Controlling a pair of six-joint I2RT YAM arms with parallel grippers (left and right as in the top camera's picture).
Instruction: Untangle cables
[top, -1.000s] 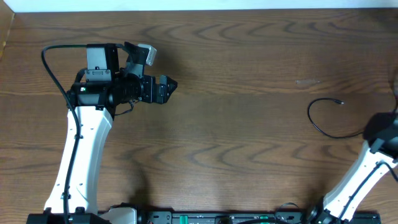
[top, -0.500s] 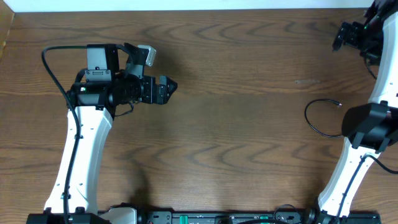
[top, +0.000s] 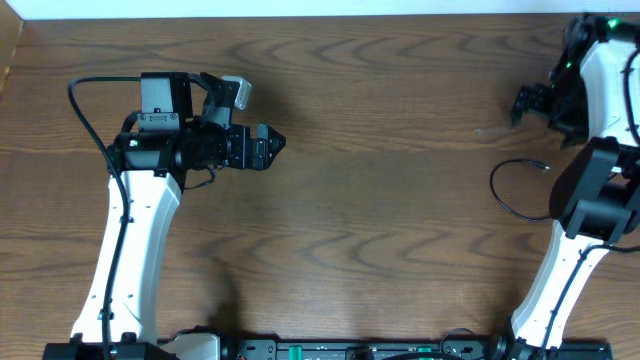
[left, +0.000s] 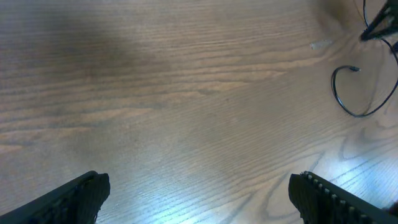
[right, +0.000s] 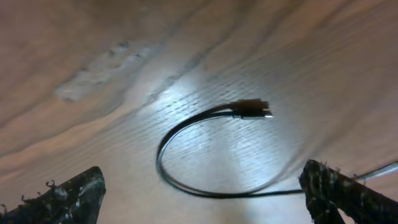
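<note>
The cable past its loop runs under the arm, so my right gripper goes back and to the right in the overhead view next, lowering to it.
A thin black cable lies in an open loop at the right of the table, its small plug at the free end. Its other end runs under the right arm. In the right wrist view the loop and plug lie on the wood just ahead of my right gripper. That gripper is open, and the cord crosses the gap low between the fingers. From overhead the right gripper hangs beyond the loop. My left gripper is open and empty at the far left, with the cable far off.
A pale smudge marks the wood between the right gripper and the loop. The right arm's dark elbow stands beside the loop's right side. The table's far edge meets a white wall.
The right arm rose from the right edge to the far right corner, then its gripper came left and down toward the cable. The left arm stayed still.
</note>
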